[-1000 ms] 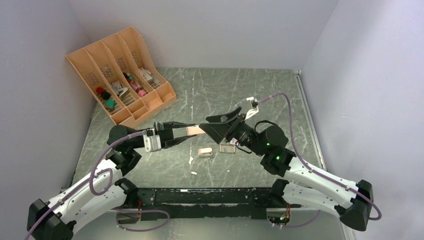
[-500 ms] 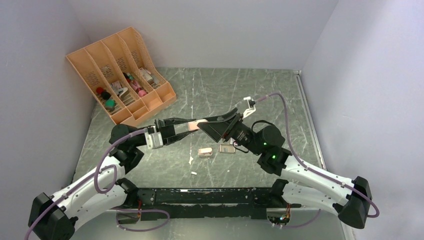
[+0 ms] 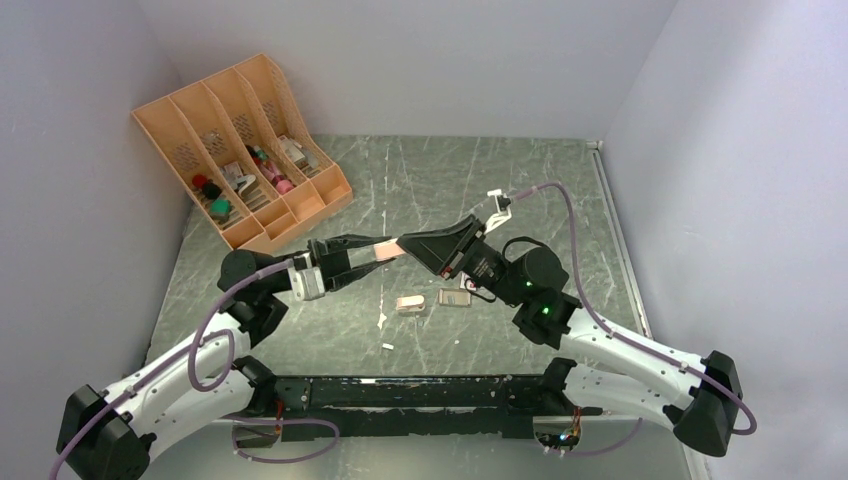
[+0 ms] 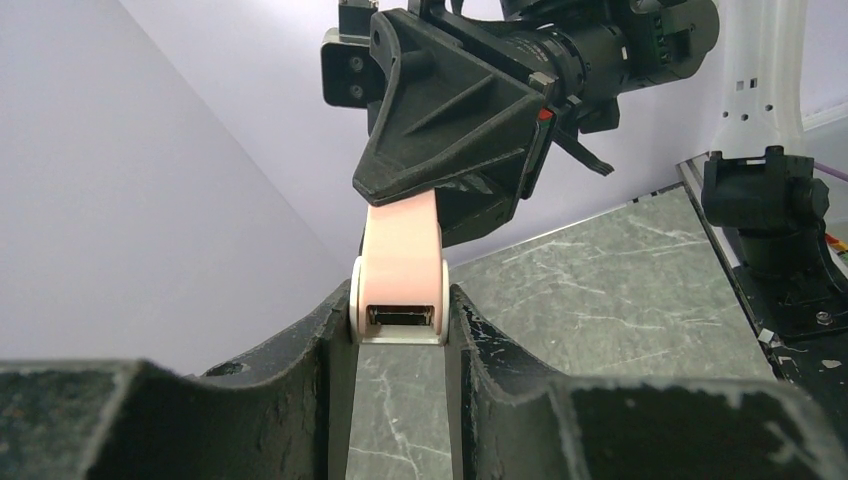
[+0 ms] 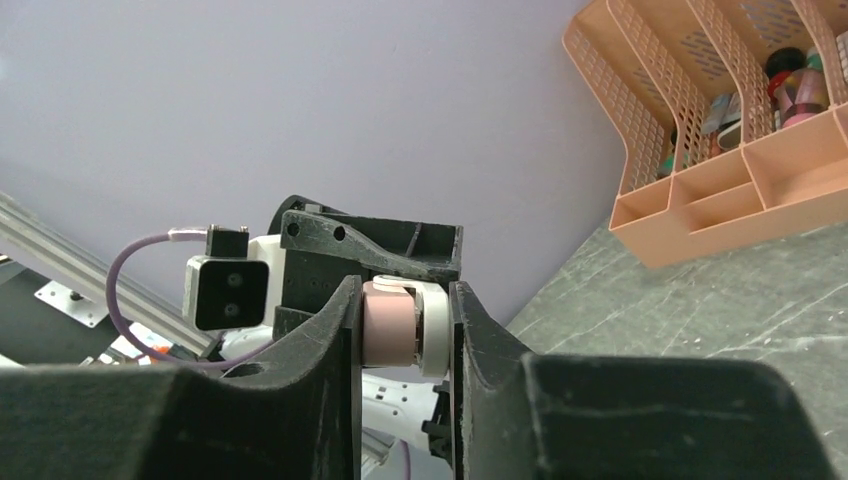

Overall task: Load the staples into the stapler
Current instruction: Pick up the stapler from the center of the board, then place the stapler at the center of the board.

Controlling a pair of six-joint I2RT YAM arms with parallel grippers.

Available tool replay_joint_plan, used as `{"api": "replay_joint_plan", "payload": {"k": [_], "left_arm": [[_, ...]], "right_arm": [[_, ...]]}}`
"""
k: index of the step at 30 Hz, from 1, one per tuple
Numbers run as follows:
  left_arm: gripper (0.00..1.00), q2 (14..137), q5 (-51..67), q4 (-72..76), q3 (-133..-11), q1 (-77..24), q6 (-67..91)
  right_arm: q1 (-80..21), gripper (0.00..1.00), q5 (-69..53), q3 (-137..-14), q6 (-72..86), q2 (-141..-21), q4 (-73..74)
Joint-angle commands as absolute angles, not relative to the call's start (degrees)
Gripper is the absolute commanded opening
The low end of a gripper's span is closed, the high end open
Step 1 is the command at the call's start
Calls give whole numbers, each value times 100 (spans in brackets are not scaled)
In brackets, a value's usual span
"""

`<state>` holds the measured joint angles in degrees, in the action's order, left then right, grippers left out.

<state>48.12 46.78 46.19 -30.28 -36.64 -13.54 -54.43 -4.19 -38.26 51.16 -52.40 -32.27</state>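
The left gripper lowers the held stapler next onto the bare marble, tilting its fingers downward, and releases. The marble beside the other pink stapler (image 3: 385,284) lies clear.
A pink stapler (image 3: 385,252) hangs in the air over the middle of the table, held between both arms. My left gripper (image 3: 366,259) is shut on its rear end (image 4: 400,300), where a dark slot shows. My right gripper (image 3: 412,246) is shut on its front end (image 5: 392,328), one finger on the pink top and the other on the white base. On the table below lie the staples' small box (image 3: 410,304) and grey tray (image 3: 455,297). A tiny pale strip (image 3: 388,346) lies nearer the arm bases.
An orange mesh desk organiser (image 3: 240,150) with several small items stands at the back left, also seen in the right wrist view (image 5: 720,170). Grey walls close in the marbled table (image 3: 520,190) on three sides.
My right gripper has gone from wide open to shut on the stapler's front end, shifting a little to the left. The left gripper kept its hold on the stapler.
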Motion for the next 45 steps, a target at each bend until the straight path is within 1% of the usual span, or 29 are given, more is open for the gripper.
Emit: {"api": "replay_joint_plan", "payload": {"k": [1, 2, 3, 4, 5, 7, 11, 13, 16, 19, 22, 25, 32, 36, 41, 42, 45], "left_arm": [[7, 4795, 4619, 4736, -3005, -3709, -1441], [7, 4782, 4604, 4705, -3006, -3709, -1437], [7, 4768, 4582, 4643, -3006, -3709, -1441], [7, 4753, 4531, 4571, -3006, -3707, -1422], [7, 4722, 4468, 4486, -3006, -3708, -1379], [7, 4647, 4347, 4215, -3001, -3708, -1335], [7, 4392, 3924, 3485, -2854, -3705, -1160], [7, 4229, 3640, 3376, -2642, -3708, -975], [7, 4184, 3298, 3564, -2135, -3709, -482], [7, 4444, 3067, 4186, -1527, -3709, 24], [7, 5032, 2625, 5076, -922, -3707, 415], [7, 5863, 2196, 5847, -619, -3709, 671], [7, 8032, 1488, 6867, -721, -3702, 922], [7, 8836, 1712, 6876, -1079, -3700, 915], [15, 9181, 1344, 6661, -1217, -3709, 863], [19, 9179, 1264, 6541, -1242, -3709, 796], [38, 9060, 1033, 6303, -1215, -3709, 681]], "right_arm": [[-5502, 19, -686, -3892, 5003, -5265, -3135], [-5503, 45, -681, -3871, 4962, -5238, -3186], [-5505, 75, -653, -3860, 4894, -5216, -3194], [-5503, 96, -613, -3859, 4790, -5180, -3167], [-5508, 99, -534, -3854, 4665, -5134, -3119], [-5502, 100, -266, -3848, 4342, -4986, -2911], [-5502, 100, 576, -4019, 3372, -4594, -1961], [-5503, 100, 1064, -4109, 2998, -4457, -1431], [-5503, 100, 1465, -4209, 2552, -4334, -922], [-5507, 100, 1653, -4224, 2321, -4247, -671], [-5503, 100, 1681, -4172, 2249, -4204, -595], [-5507, 100, 1639, -4113, 2252, -4178, -544], [-5493, 100, 1505, -3999, 2251, -4190, -458], [-5493, 100, 1515, -4040, 2183, -4231, -385], [-5485, 100, 1497, -4034, 2123, -4330, -423], [-5484, 100, 1480, -4041, 2119, -4374, -457], [-5486, 100, 1483, -4042, 2104, -4485, -520]]}}
